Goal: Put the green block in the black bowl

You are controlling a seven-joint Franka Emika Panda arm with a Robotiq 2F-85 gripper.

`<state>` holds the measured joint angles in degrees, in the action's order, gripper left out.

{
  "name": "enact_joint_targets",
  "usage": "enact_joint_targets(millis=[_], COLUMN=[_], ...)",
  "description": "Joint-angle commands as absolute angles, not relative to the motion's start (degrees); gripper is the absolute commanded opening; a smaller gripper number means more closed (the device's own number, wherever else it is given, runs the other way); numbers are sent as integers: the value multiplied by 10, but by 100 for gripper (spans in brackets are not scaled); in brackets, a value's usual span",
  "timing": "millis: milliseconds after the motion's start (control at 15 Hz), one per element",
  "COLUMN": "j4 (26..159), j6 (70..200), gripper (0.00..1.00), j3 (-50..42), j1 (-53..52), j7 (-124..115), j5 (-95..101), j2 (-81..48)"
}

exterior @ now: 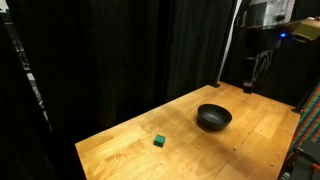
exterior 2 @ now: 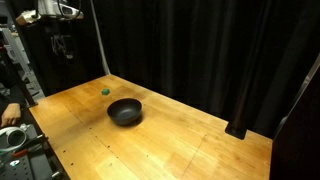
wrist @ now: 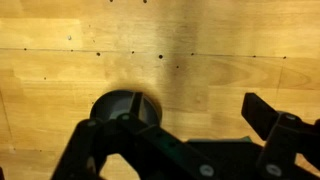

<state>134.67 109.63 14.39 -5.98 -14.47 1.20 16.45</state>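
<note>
My open gripper should move across past the black bowl (exterior: 213, 118) and down onto the green block (exterior: 159, 141), because that cube is far below it with bare tabletop all around.
The green block (exterior: 159, 141) is a tiny cube lying on the wooden table near its front edge; it also shows in an exterior view (exterior 2: 107, 90) at the table's far side. The black bowl (exterior: 213, 118) stands upright near the table's middle and shows in both exterior views (exterior 2: 124, 111). In the wrist view the bowl (wrist: 115, 103) is partly hidden behind my fingers. My gripper (exterior: 254, 84) hangs high above the bowl and block, and also shows in an exterior view (exterior 2: 63, 50). It is open and empty (wrist: 185, 125). The block is mostly hidden behind my fingers in the wrist view.
The wooden table (exterior: 250, 140) has small holes in its top. Black curtains (exterior: 150, 50) close off the back. A dark base foot (exterior 2: 238, 129) rests by the table's edge. A person's hand (exterior 2: 8, 113) and metal equipment lie beside the table.
</note>
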Motion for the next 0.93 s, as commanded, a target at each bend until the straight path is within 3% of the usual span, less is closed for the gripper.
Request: enact_joint_targets(millis=[0, 267, 867], j4=[1343, 1339, 1208], j6=[1095, 1095, 1325], gripper=[100, 100, 100], j3=[135, 135, 151], j1=[-69, -69, -121], j7=[-147, -147, -173], j5=[15, 15, 47], j2=[164, 164, -149])
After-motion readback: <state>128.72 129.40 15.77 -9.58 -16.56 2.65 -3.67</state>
